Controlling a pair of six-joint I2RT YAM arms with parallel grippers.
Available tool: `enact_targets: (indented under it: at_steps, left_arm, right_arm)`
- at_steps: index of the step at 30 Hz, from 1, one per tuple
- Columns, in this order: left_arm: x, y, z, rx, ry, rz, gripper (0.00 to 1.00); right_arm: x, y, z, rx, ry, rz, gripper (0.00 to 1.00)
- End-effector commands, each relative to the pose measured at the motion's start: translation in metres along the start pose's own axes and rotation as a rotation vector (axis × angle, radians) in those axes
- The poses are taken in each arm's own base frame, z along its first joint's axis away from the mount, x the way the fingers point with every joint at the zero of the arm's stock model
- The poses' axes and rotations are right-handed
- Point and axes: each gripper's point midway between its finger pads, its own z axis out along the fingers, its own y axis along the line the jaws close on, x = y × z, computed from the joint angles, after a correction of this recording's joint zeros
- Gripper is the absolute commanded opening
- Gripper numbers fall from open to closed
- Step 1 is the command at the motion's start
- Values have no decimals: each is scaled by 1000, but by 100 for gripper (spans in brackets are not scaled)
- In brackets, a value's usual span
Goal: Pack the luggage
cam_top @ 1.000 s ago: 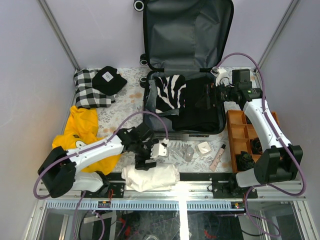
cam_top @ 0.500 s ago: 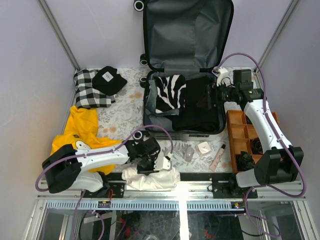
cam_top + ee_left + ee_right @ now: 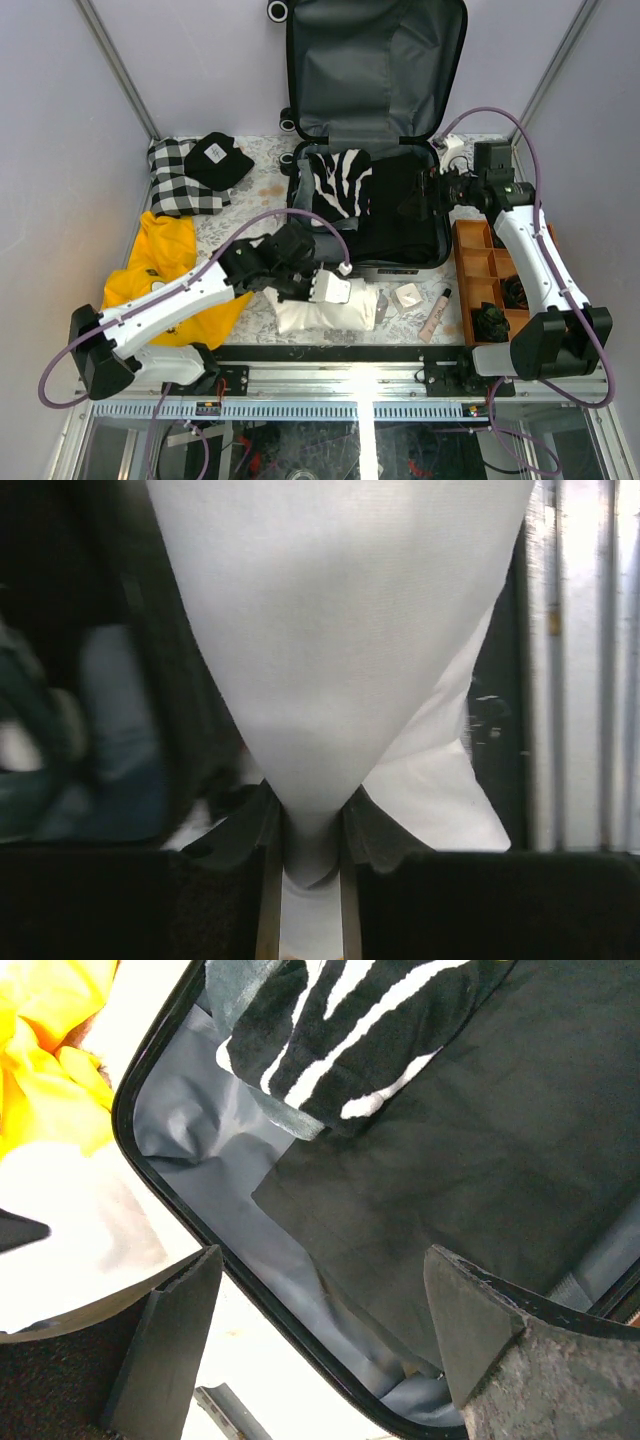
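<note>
The left gripper moves outward over the luggage's near rim and down next. It releases the white cloth on the grey lining (image 3: 190,1110) by the zebra-print garment, since it's bare there.
The luggage (image 3: 375,70) lies open at the back, its lid leaning on the wall, with a zebra-print garment (image 3: 338,185) and a black garment (image 3: 395,220) inside. My left gripper (image 3: 330,290) is shut on a folded white cloth (image 3: 322,312) just in front of the luggage. In the left wrist view the white cloth (image 3: 330,630) hangs pinched in my left gripper (image 3: 308,825). My right gripper (image 3: 418,200) hovers open over the luggage's right half. In the right wrist view my right gripper (image 3: 320,1310) holds nothing above the grey lining (image 3: 190,1110) and the black garment (image 3: 450,1160).
A yellow garment (image 3: 165,265), a black-and-white checked cloth (image 3: 178,182) and a black cap (image 3: 220,160) lie on the left. An orange compartment tray (image 3: 490,265) stands on the right. A small bottle (image 3: 378,305), a white box (image 3: 407,296) and a pink tube (image 3: 436,315) lie near the front.
My left gripper shut on the white cloth at the table's front edge and carried it back toward the luggage. The right arm shifted slightly and stayed open.
</note>
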Motion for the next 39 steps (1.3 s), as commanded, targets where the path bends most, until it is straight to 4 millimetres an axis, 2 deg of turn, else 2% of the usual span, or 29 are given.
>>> enact_targets:
  at_steps: [1, 5, 10, 14, 15, 20, 24, 30, 33, 37, 39]
  left_arm:
    - [-13, 40, -26, -70, 41, 175, 0]
    - [-19, 89, -43, -85, 88, 221, 0]
    - [-18, 133, -39, -13, 177, 271, 0]
    - [-7, 167, -17, 24, 194, 230, 0]
    - [3, 185, -3, 23, 201, 196, 0]
    - [15, 221, 25, -54, 172, 112, 0]
    - [29, 224, 43, -41, 180, 36, 0]
    - [57, 233, 62, -112, 168, -75, 0]
    - [71, 222, 73, -88, 196, -74, 0]
    - [88, 212, 69, -82, 272, -90, 1]
    - [81, 215, 60, -110, 249, -124, 14]
  right_arm:
    - [-10, -2, -9, 28, -47, -35, 89]
    - [-12, -2, -12, 31, -54, -36, 89]
    - [-10, -4, -12, 35, -55, -31, 89]
    - [-10, -5, -13, 38, -56, -34, 89]
    - [-8, -4, -14, 39, -53, -35, 89]
    - [-3, -5, -13, 37, -45, -32, 89]
    - [-1, -5, -12, 31, -36, -30, 89]
    - [3, -3, -9, 3, -28, -21, 88]
    - [3, -2, -8, -5, -25, -15, 87]
    - [4, 1, -8, -20, -19, -15, 84]
    - [7, 4, -7, -37, -10, -7, 79]
